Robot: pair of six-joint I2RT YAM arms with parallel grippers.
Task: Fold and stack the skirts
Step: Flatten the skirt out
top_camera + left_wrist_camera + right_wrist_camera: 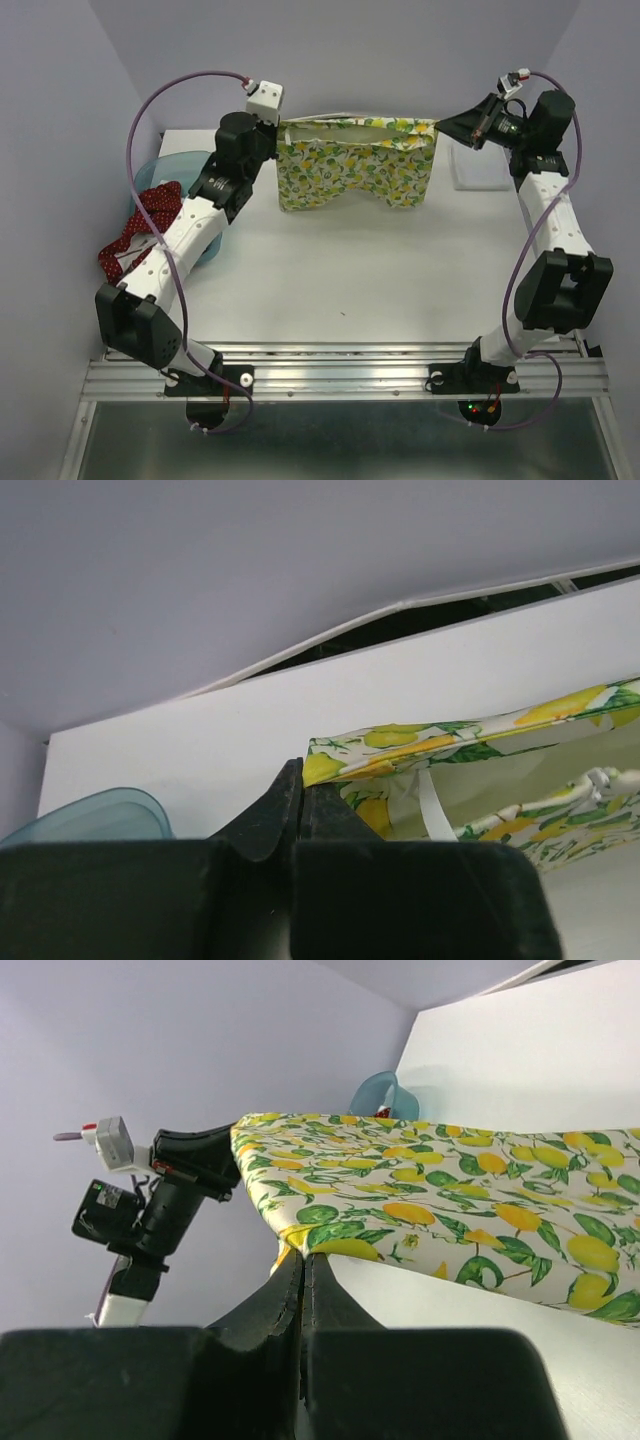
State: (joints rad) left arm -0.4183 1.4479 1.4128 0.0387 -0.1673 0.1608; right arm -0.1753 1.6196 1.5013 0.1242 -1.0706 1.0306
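My left gripper next moves back, then down, and releases the skirt's waistband corner on the white tabletop (287, 217) beside the bin. This is because the skirt hangs stretched above bare table.
The cream lemon-print skirt (355, 170) hangs stretched in the air above the back of the table, waistband up. My left gripper (274, 138) is shut on its left waistband corner; in the left wrist view the gripper (303, 780) pinches the skirt's corner (480, 735). My right gripper (440, 126) is shut on the right corner; in the right wrist view the gripper (303, 1262) pinches the skirt's cloth (450, 1190). The red dotted skirt (140, 225) lies draped over the bin at the left.
A translucent blue bin (172, 165) stands at the table's left edge; it also shows in the left wrist view (90, 815) and the right wrist view (385, 1095). The white table (350, 280) spreads below the skirt. Grey walls enclose the back and sides.
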